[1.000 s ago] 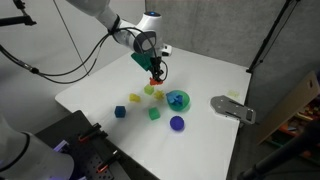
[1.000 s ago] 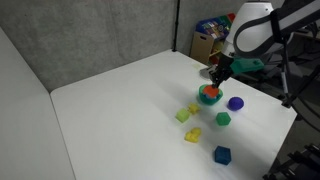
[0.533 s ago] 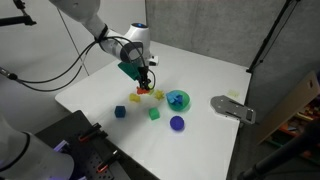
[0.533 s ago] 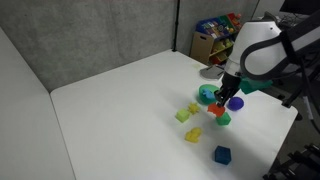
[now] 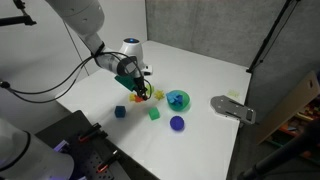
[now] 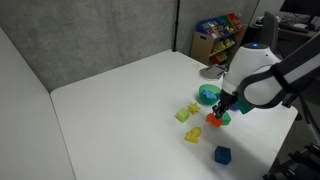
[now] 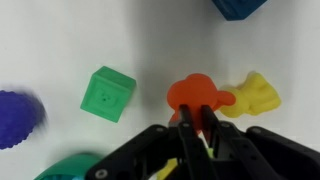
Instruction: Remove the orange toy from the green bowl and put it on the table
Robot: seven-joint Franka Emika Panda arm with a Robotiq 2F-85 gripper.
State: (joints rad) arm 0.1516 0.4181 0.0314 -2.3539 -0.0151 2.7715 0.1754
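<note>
I will next lower the orange toy (image 6: 214, 119) with my gripper, down and toward the green cube onto the bare tabletop beside it, and then let it go, since that spot is outside the bowl.
My gripper (image 7: 197, 116) is shut on the orange toy (image 7: 190, 94), a small orange-red piece held by its lower edge. In an exterior view the gripper (image 6: 220, 110) holds the orange toy (image 6: 214, 119) low over the white table (image 6: 120, 110), apart from the green bowl (image 6: 208, 94). I cannot tell whether the toy touches the table. In the wrist view the toy lies between a green cube (image 7: 107, 93) and a yellow piece (image 7: 255, 93), and the green bowl (image 7: 62, 168) shows at the lower left. In an exterior view the gripper (image 5: 137, 90) is left of the green bowl (image 5: 178, 99).
A purple-blue ball (image 5: 177, 123), a green cube (image 5: 154, 114), a blue cube (image 5: 120, 112) and yellow pieces (image 6: 183, 115) lie near the bowl. A grey flat object (image 5: 232, 108) lies near the table's edge. A shelf of coloured items (image 6: 215, 35) stands behind.
My gripper has carried the orange toy down towards the table among the blocks. The bowl and blocks have not moved.
</note>
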